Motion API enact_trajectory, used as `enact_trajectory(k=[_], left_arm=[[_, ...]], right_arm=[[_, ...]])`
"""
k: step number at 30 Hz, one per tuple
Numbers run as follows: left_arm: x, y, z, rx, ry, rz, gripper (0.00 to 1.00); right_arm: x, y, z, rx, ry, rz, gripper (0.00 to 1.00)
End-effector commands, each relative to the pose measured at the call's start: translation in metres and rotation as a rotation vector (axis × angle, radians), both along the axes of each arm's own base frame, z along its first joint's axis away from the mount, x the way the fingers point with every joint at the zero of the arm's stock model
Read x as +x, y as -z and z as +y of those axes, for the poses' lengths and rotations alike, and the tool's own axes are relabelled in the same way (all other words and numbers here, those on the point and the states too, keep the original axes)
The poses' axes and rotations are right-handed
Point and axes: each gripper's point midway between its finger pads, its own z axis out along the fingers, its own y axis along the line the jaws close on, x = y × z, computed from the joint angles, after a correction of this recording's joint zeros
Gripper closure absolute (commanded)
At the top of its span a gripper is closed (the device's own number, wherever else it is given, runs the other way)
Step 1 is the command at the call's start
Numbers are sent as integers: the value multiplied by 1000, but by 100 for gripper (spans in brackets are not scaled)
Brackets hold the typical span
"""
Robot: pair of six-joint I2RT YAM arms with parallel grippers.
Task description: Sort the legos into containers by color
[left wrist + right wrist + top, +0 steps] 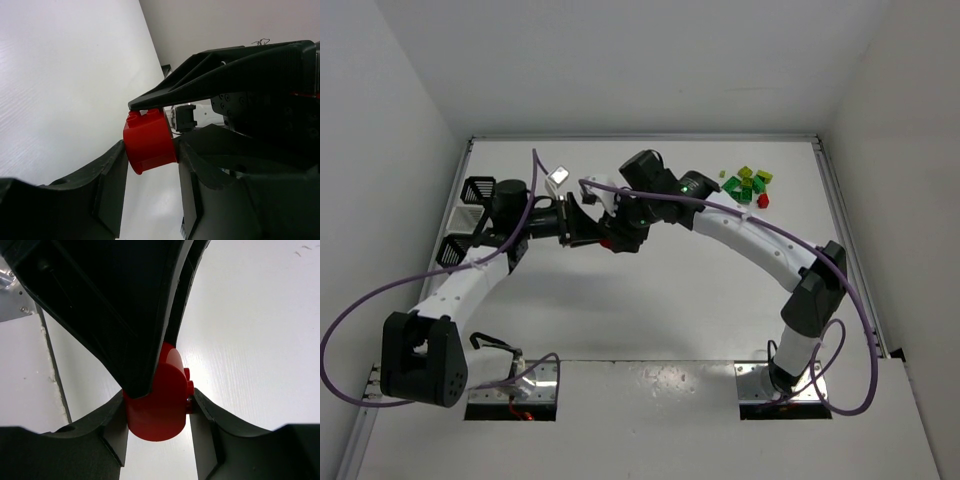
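The far black bin is outward and to the left of my left gripper in the top view, so my left gripper will swing over that bin next and release the lego.
A red lego (pixel 150 147) is held above the table between both grippers, which meet tip to tip left of centre. My left gripper (pixel 588 226) has both fingers pressed on the lego's sides in the left wrist view (pixel 150 145). My right gripper (pixel 615 236) also grips the lego (pixel 157 405) in the right wrist view (pixel 158 395). Loose green and yellow-green legos (pixel 745 183) and one red lego (pixel 763 200) lie at the back right. Two black bins (pixel 478 188) (pixel 455 252) and a white bin (pixel 467 215) stand at the left edge.
White walls close the table at the left, back and right. Purple cables loop off both arms. The left arm's wrist (pixel 510 205) hangs close to the bins.
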Motion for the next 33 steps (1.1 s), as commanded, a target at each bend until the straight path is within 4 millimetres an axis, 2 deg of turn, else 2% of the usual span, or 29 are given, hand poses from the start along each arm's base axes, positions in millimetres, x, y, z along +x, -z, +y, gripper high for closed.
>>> enact_trajectory(k=[1, 4, 5, 6, 10, 11, 12, 14, 15, 16, 17, 19, 20, 21, 22, 23, 24, 25, 26, 27, 28, 29, 30, 31, 32, 33], left_arm=[[-4, -8, 3, 11, 0, -83, 91], [-2, -8, 10, 18, -32, -94, 100], [0, -6, 14, 24, -42, -96, 100], [0, -10, 14, 27, -51, -98, 100], [14, -9, 32, 77, -118, -130, 100], [23, -14, 41, 112, -148, -187, 100], [27, -14, 48, 136, -169, -198, 100], [34, -9, 62, 196, -208, -186, 100], [44, -20, 74, 230, -226, -255, 100], [45, -16, 82, 261, -238, -224, 100], [53, -11, 89, 283, -240, -203, 100], [74, -25, 121, 363, -272, -297, 100], [73, -23, 130, 373, -262, -269, 100], [92, -28, 159, 412, -308, -301, 100], [99, -32, 173, 426, -345, -293, 100], [111, -27, 197, 511, -431, -248, 100], [120, -28, 213, 563, -466, -247, 100], [133, -50, 236, 633, -506, -329, 100], [144, -38, 258, 712, -550, -280, 100], [152, -40, 269, 757, -573, -283, 100], [161, -57, 284, 804, -610, -322, 100], [166, -57, 294, 852, -618, -330, 100], [176, -45, 309, 906, -639, -287, 100], [178, -43, 319, 926, -658, -266, 100], [186, -55, 328, 956, -681, -297, 100], [192, -40, 337, 981, -685, -247, 100]], right_arm=[[5, -20, 4, 49, 4, -65, 59], [5, -23, 2, 59, 18, -76, 58], [3, -23, 0, 58, 18, -75, 56], [5, -22, -6, 52, 33, -80, 46], [9, -18, -20, 51, 97, -66, 20], [12, -17, -29, 47, 122, -81, 18], [9, -18, -31, 56, 132, -77, 15], [8, -19, -50, 61, 176, -88, 8], [9, -19, -55, 60, 199, -102, 8], [9, -9, -67, 37, 222, -92, 5], [12, -8, -74, 33, 254, -102, 5], [13, 4, -93, 5, 299, -109, 3], [18, 10, -99, -10, 334, -115, 1], [21, 13, -106, -16, 354, -120, 1], [17, 25, -109, -35, 353, -103, 1], [20, 32, -117, -56, 375, -99, 1], [24, 40, -123, -73, 397, -95, 1], [23, 52, -129, -98, 404, -74, 1], [23, 62, -133, -119, 412, -55, 1], [21, 70, -134, -130, 420, -35, 1], [23, 76, -140, -133, 444, -22, 1], [27, 80, -142, -132, 455, -13, 1], [27, 90, -146, -148, 473, 14, 1], [30, 93, -151, -148, 506, 33, 1], [33, 95, -152, -145, 523, 39, 1], [36, 98, -155, -152, 533, 46, 1]])
